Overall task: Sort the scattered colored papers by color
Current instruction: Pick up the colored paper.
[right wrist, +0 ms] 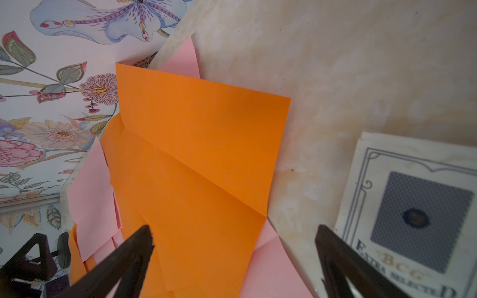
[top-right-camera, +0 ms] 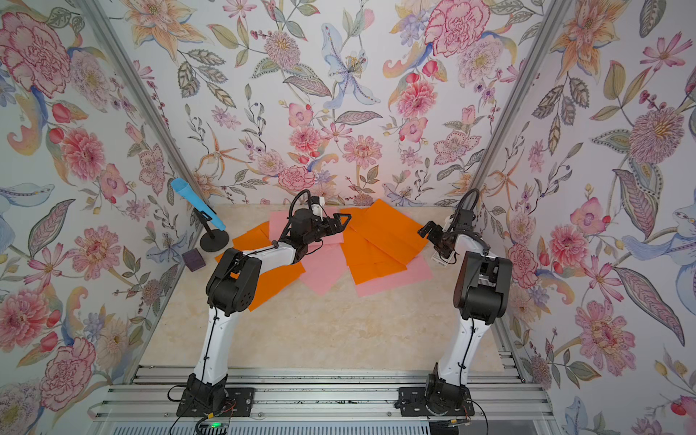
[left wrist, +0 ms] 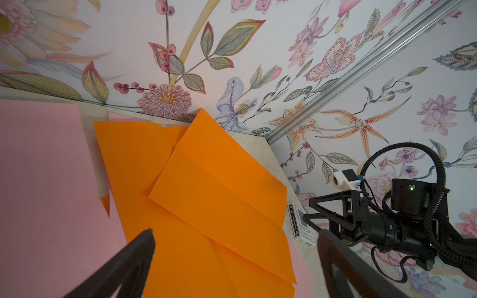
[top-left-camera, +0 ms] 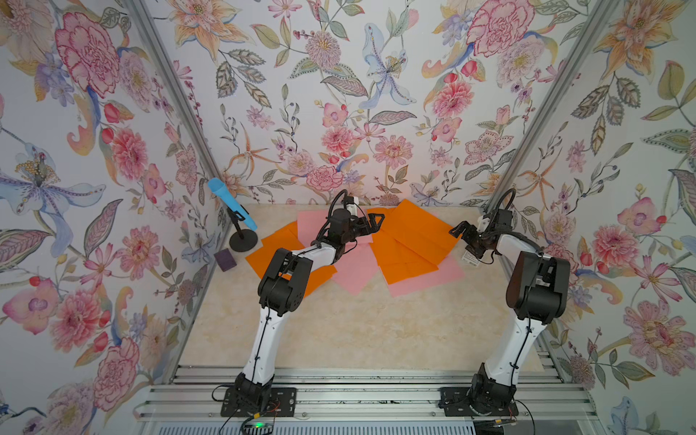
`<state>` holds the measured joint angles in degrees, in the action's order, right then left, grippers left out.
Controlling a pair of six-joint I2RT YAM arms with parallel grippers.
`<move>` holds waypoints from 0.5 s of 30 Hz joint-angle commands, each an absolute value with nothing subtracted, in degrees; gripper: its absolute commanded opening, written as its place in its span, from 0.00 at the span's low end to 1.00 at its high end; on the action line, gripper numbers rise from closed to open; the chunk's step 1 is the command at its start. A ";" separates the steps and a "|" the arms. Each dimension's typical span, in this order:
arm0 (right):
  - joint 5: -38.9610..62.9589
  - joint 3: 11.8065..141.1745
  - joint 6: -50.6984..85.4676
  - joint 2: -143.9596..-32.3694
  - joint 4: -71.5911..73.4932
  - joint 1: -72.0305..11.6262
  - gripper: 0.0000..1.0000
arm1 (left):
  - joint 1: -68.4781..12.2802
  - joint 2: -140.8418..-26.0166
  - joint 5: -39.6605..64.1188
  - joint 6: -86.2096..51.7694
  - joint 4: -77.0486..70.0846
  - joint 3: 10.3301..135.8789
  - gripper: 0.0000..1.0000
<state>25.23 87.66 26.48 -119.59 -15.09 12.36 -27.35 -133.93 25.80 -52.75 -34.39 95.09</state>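
The right gripper eases in toward the pile next until its open fingers straddle the top orange sheet's corner (top-left-camera: 454, 240) (right wrist: 284, 102), as that corner juts out uncovered beside them.
The colored papers lie overlapped at the back of the table in both top views. Creased orange sheets (top-left-camera: 410, 241) are piled right of centre, and another orange sheet (top-left-camera: 271, 248) lies on the left, under my left arm. Pink sheets (top-left-camera: 356, 271) show between and beneath them, one poking out at the right (top-left-camera: 448, 275). My left gripper (top-left-camera: 371, 226) hovers open over the middle of the pile, with orange paper (left wrist: 219, 193) below its jaws and pink paper (left wrist: 46, 180) beside it. At the right edge of the orange pile (right wrist: 196, 154), my right gripper (top-left-camera: 463, 239) stands open and empty.
A blue microphone (top-left-camera: 231, 205) on a black stand and a small purple block (top-left-camera: 225, 260) stand at the back left. A white printed card box (top-left-camera: 470, 259) lies by my right gripper. Floral walls close three sides. The marble table (top-left-camera: 357, 331) is bare in front.
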 commanded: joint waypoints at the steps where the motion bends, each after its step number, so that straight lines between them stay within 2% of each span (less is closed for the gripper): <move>1: 24.35 91.18 24.60 -122.35 -17.54 11.76 1.00 | -28.46 -136.20 27.54 -56.70 -39.63 97.82 1.00; 8: 22.67 96.34 24.76 -127.20 -17.05 11.50 0.99 | -30.27 -138.85 26.31 -60.82 -44.40 97.39 1.00; 15: 27.40 100.25 28.02 -132.60 -14.41 11.96 0.97 | -31.20 -140.25 25.24 -63.67 -46.47 96.25 1.00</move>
<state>25.02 98.80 26.46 -130.63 -15.09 11.79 -30.81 -139.00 26.55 -61.23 -42.85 96.31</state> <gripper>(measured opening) 0.970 0.995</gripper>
